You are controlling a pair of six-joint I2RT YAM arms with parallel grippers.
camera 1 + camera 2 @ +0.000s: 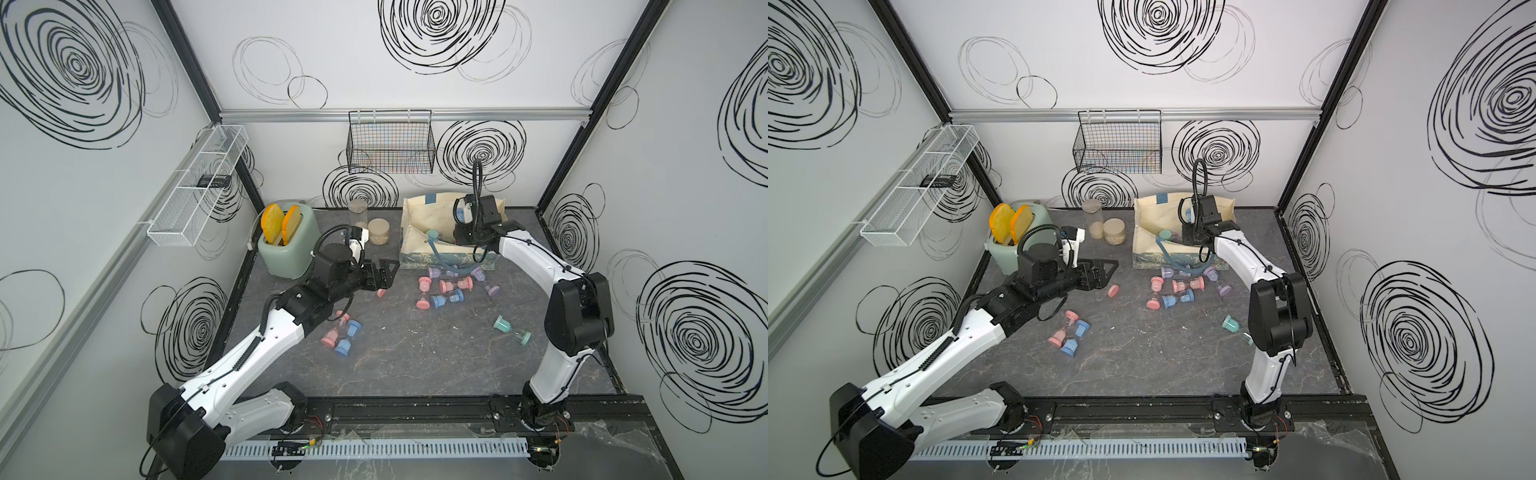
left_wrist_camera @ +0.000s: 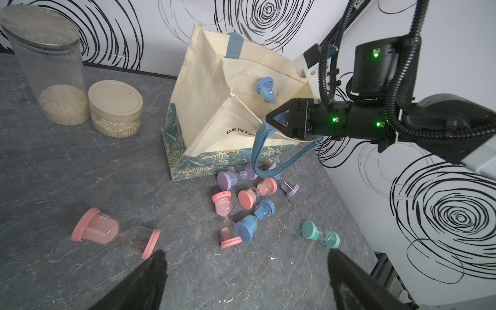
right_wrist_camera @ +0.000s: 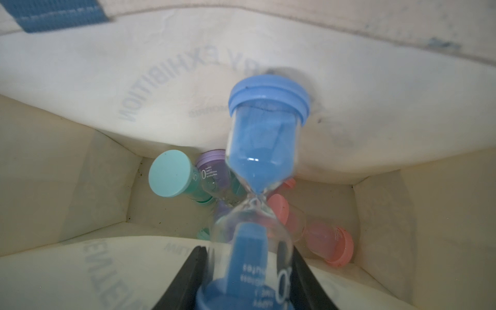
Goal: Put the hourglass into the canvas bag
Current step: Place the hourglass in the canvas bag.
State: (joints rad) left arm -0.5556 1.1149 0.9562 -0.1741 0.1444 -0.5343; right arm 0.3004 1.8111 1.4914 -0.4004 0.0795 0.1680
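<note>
My right gripper holds the hourglass's lower bulb, and the blue hourglass is already inside the bag's opening. My right gripper will go down a little toward the bottom of the bag and release the bulb.
The cream canvas bag stands open at the back right of the table. My right gripper is shut on the lower bulb of a blue hourglass and holds it inside the bag's mouth. Teal, purple and pink hourglasses lie on the bag's floor below it. My left gripper hovers open over the table with nothing between its fingers, next to a pink hourglass.
Several loose hourglasses lie in front of the bag. Three more lie by my left arm, and a teal one by my right arm. A green toaster and two jars stand at the back. A black wire basket hangs on the wall.
</note>
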